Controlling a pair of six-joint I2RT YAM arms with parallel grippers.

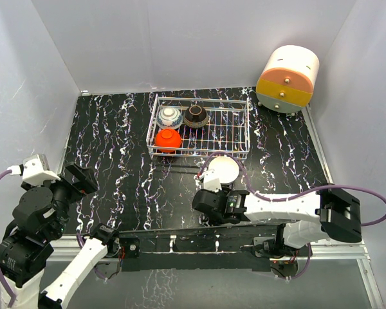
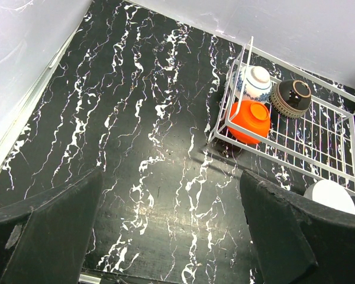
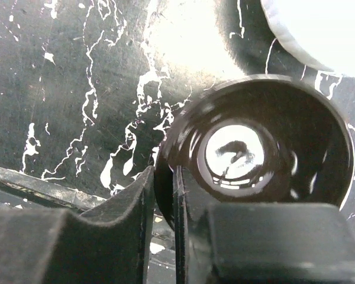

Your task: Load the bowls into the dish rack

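Observation:
My right gripper will next move up and outward to the empty wires beside the red bowl. It will tip the black bowl [image 3: 266,154] over and let it go there.
A glossy black bowl [image 3: 266,154] sits upright on the black marbled table, and my right gripper [image 3: 164,175] is shut on its left rim, one finger inside and one outside. In the top view this bowl is hidden under my right gripper [image 1: 210,187]. A plain white bowl [image 1: 222,169] lies just beyond it, in front of the dish rack [image 1: 235,132]. The rack holds a blue-and-white bowl [image 1: 170,116], a dark brown bowl with a tan foot [image 1: 196,116] and a red bowl [image 1: 168,140], all upside down. My left gripper [image 2: 170,177] hangs open over bare table at the left.
A cream-and-orange round drawer unit [image 1: 287,80] stands at the back right corner. White walls close in the table on three sides. A black rail [image 1: 193,243] runs along the near edge between the arm bases.

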